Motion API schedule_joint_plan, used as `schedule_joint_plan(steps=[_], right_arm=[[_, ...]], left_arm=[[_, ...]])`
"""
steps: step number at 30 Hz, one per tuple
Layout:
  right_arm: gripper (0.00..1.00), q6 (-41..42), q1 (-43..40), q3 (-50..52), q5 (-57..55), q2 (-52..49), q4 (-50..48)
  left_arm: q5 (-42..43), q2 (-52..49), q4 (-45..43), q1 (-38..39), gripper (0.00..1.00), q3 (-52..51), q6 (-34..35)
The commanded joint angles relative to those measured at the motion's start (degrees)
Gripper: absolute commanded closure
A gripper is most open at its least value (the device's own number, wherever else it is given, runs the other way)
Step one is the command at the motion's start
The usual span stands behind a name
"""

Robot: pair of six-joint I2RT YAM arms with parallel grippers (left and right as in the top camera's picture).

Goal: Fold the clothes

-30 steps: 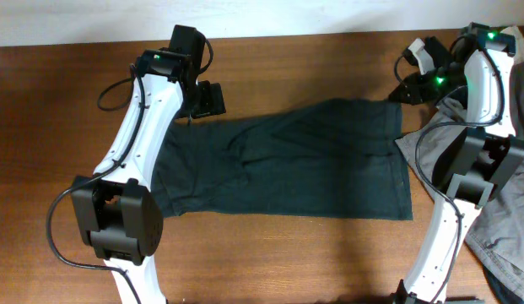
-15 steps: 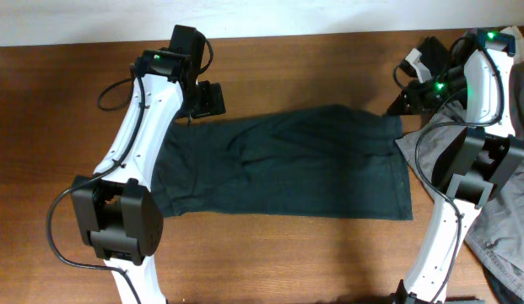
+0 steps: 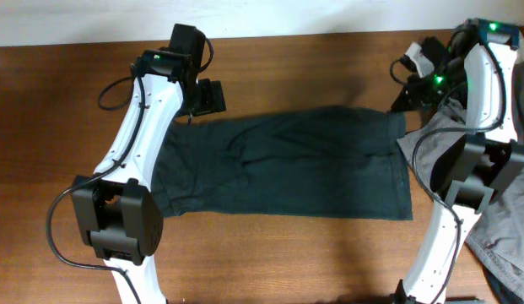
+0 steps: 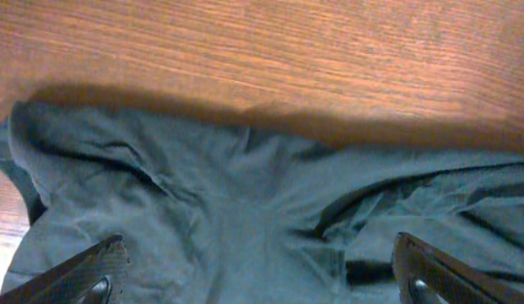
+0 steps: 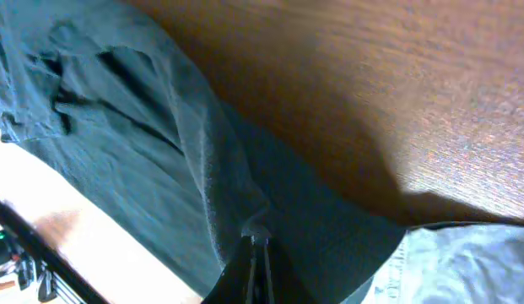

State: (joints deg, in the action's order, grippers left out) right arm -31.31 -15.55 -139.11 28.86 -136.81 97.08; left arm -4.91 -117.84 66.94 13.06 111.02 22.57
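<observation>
The clothes' flat near part is below my right gripper, nearer my base, so my right gripper should next move back and down and let go of the clothes' hemmed edge on that part.
The clothes [image 3: 287,165], a very dark green garment, lie spread flat across the middle of the brown table. My left gripper [image 3: 209,99] hovers open over their far left edge. In the left wrist view its fingertips [image 4: 110,257] stand wide apart above the wrinkled clothes [image 4: 245,211], holding nothing. My right gripper [image 3: 399,100] is at the far right corner. The right wrist view shows it [image 5: 257,242] shut on a pinched fold of the clothes [image 5: 143,160], which rise slightly to the tips.
A light grey garment [image 3: 498,219] lies heaped at the table's right edge, under and beside the right arm, and its edge shows in the right wrist view [image 5: 464,262]. Bare wood [image 3: 312,67] runs along the far side behind the clothes.
The right arm has shifted slightly while keeping its pinch, and the far right corner of the clothes has been drawn a little to the right. The left arm has stayed still.
</observation>
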Motion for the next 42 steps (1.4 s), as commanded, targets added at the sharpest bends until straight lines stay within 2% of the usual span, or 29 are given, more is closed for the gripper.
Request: schedule_joint_plan(steps=[1,3,5,7,8,9,10,13,15,18,23,30,36,42], right_arm=[[0.96,5.6,1.7,-0.6,-1.7,5.5,0.3],[0.96,8.2,2.5,-0.2,-4.4,6.2,0.3],[0.96,9.4,3.2,0.9,-7.7,6.3,0.3],[0.96,9.3,3.8,3.5,-9.4,6.3,0.3],[0.96,9.3,4.0,5.1,-10.0,6.4,0.3],[0.96,9.3,4.2,6.3,-10.4,6.4,0.3],[0.96,9.3,4.2,8.0,-10.9,6.4,0.3],[0.96,9.3,4.2,10.8,-11.2,6.4,0.3],[0.96,9.4,4.2,12.1,-11.2,6.4,0.3],[0.96,9.4,4.3,12.9,-11.2,6.4,0.3],[0.96,13.6,4.3,14.8,-14.5,6.4,0.3],[0.96,14.3,4.3,16.9,-14.6,6.4,0.3],[0.96,15.3,4.3,19.0,-14.6,6.4,0.3],[0.96,15.3,4.4,22.7,-14.6,6.4,0.3]], left_arm=[[-0.4,0.5,1.7,0.2,0.01,0.5,-0.6],[-0.5,0.5,2.2,0.1,0.01,0.5,-1.8],[-0.4,0.6,3.3,-0.4,0.11,0.5,-1.8],[-0.5,0.7,4.9,-1.1,0.37,0.5,-1.8],[-0.5,0.8,6.0,-1.8,0.63,0.5,-1.8],[-0.4,0.8,6.7,-2.3,0.96,0.5,-1.8],[-0.1,0.8,7.8,-3.1,1.00,0.5,-1.7],[7.0,0.7,10.1,-5.8,1.00,0.0,-2.1],[17.6,0.7,11.2,-7.5,1.00,-0.8,-7.7],[24.0,0.7,12.5,-7.9,1.00,-2.5,-11.6],[22.5,0.7,11.2,-7.8,1.00,-8.3,-12.4],[26.2,0.7,2.7,-7.7,1.00,-19.5,-12.4],[26.1,0.7,-1.3,-7.7,1.00,-25.6,-12.4],[17.9,0.7,-2.7,-7.7,1.00,-27.3,-10.1]])
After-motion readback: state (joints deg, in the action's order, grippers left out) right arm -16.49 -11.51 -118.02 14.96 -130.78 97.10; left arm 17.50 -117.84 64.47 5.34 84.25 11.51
